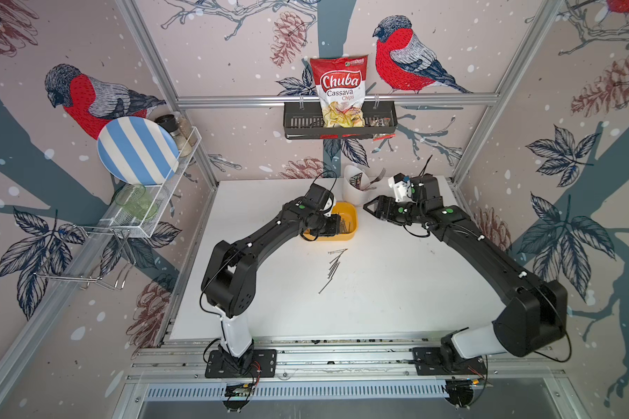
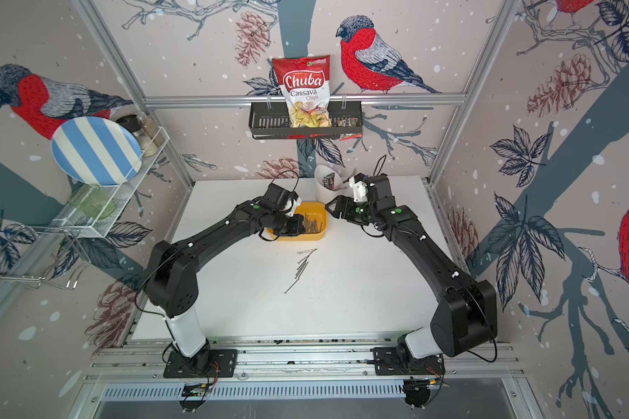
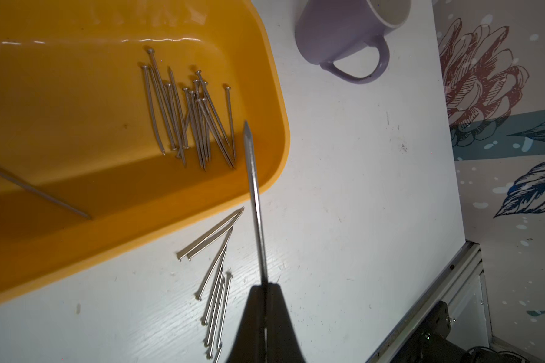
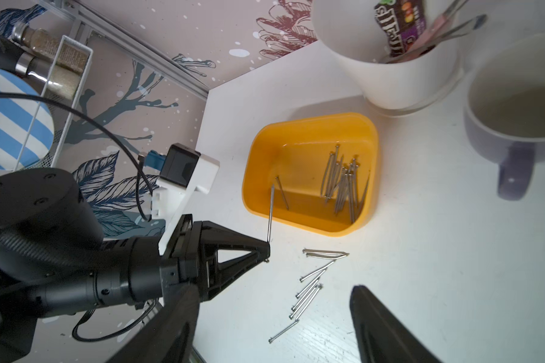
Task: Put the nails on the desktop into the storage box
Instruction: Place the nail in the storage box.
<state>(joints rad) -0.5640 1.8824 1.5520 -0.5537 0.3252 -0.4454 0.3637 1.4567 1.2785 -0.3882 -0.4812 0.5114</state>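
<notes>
The nail reaches only partly over the box's rim, so I will next move my left gripper outward and down toward the bunched nails inside and release it.
The yellow storage box (image 1: pixel 342 236) (image 2: pixel 316 235) (image 3: pixel 76 94) (image 4: pixel 296 163) sits at the back middle of the white desktop (image 1: pixel 378 290). Several nails (image 3: pixel 189 116) (image 4: pixel 343 182) lie bunched inside it, and one more (image 4: pixel 282 193) lies apart. My left gripper (image 1: pixel 329 226) (image 2: pixel 293 226) (image 3: pixel 266 284) (image 4: pixel 266 248) is shut on a single nail (image 3: pixel 254 195) (image 4: pixel 270 213) that points over the box's rim. Several loose nails (image 1: pixel 334 263) (image 2: pixel 303 265) (image 3: pixel 216 283) (image 4: pixel 312 283) lie on the desktop just in front of the box. My right gripper (image 1: pixel 369 208) (image 2: pixel 331 208) (image 4: pixel 274 286) stands open and empty to the right of the box.
A purple mug (image 3: pixel 337 31) (image 4: pixel 516 125) and a white cutlery holder (image 1: pixel 356 188) (image 4: pixel 390 63) stand right of and behind the box. A black basket (image 1: pixel 298 123) with a chips bag hangs on the back wall. A wire rack with a striped plate (image 1: pixel 137 150) hangs on the left.
</notes>
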